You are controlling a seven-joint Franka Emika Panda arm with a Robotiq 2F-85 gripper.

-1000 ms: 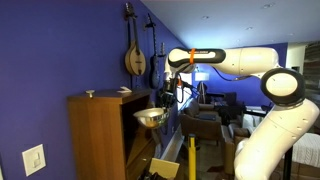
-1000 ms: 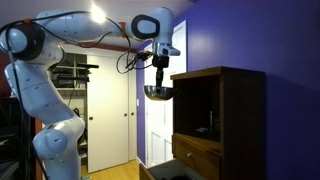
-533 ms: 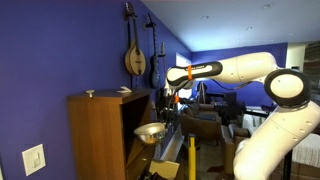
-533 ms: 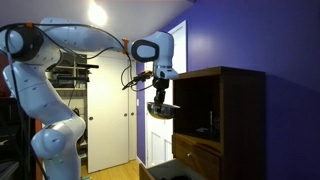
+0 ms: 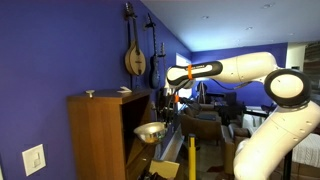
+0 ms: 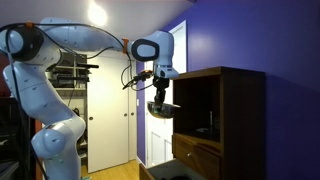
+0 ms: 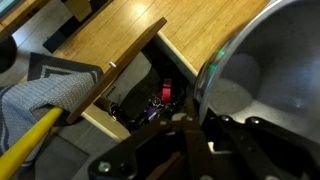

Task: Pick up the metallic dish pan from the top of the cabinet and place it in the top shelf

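The pan goes outward into the top shelf and down onto the shelf's bottom next for my gripper to release there, since it still hangs outside the shelf.
The metallic dish pan is a shiny silver bowl, seen in both exterior views. It fills the right of the wrist view. My gripper is shut on its rim, with the fingers clamping the near edge. The pan hangs in the air just in front of the brown cabinet, below its flat top. It is level with the top shelf, a dark recess, and stays outside it.
A small grey item and a flat piece lie on the cabinet top. A dark object sits inside the top shelf. An open drawer juts out below. Instruments hang on the blue wall.
A second ago the pan hung higher, near the cabinet top. My gripper has lowered it to the level of the top shelf. It has stayed still for the last half second.
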